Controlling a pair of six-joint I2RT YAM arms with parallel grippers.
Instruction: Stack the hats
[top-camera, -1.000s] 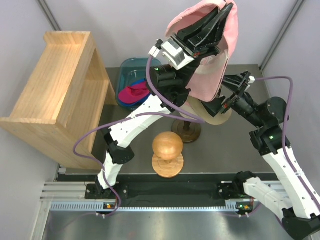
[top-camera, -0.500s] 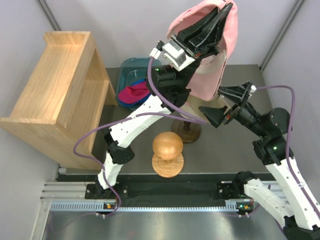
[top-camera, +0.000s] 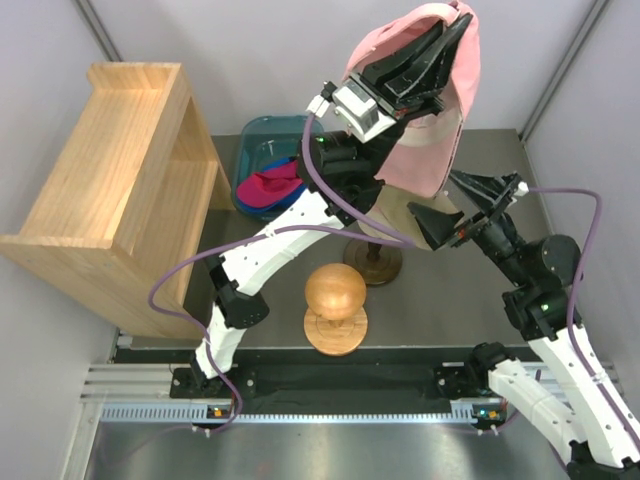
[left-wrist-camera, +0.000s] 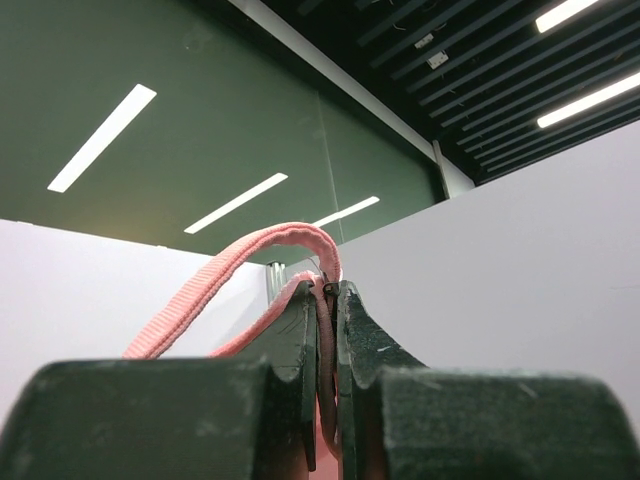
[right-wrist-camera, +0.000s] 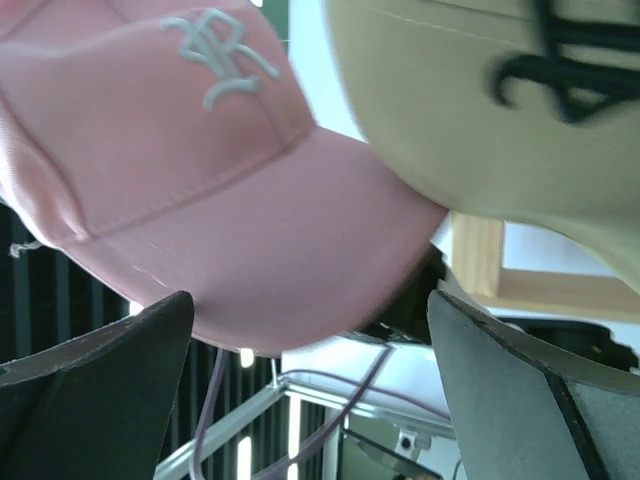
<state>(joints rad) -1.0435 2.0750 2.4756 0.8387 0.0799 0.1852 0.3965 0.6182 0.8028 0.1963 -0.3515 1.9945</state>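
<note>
Next, my right gripper needs to move outward and up to close on the pink cap's brim edge (top-camera: 434, 190) (right-wrist-camera: 372, 308), since that edge hangs outward of it, above the tan cap.
My left gripper (top-camera: 455, 22) is raised high and shut on the back strap of the light pink cap (top-camera: 425, 140), which hangs from it above the stand. In the left wrist view the pink strap (left-wrist-camera: 240, 265) is pinched between the jaws. The tan cap (top-camera: 405, 215) with a black letter sits on the mannequin head, mostly hidden under the pink cap. My right gripper (top-camera: 462, 208) is open and empty just right of the tan cap, with the pink cap outward of it. Its wrist view shows the pink cap (right-wrist-camera: 190, 170) and the tan cap (right-wrist-camera: 480, 110) close above. A magenta cap (top-camera: 268, 187) lies in the teal bin, with a sliver of blue beside it.
A teal bin (top-camera: 255, 140) stands at the back middle. A wooden shelf unit (top-camera: 110, 180) fills the left side. A wooden ball on a stand (top-camera: 335, 300) is near the front centre. The mannequin stand's dark base (top-camera: 372, 262) sits behind it.
My right gripper has pulled back from the tan cap's brim, slightly down and to the right, and is still open. My left gripper with the pink cap has shifted slightly to the right.
</note>
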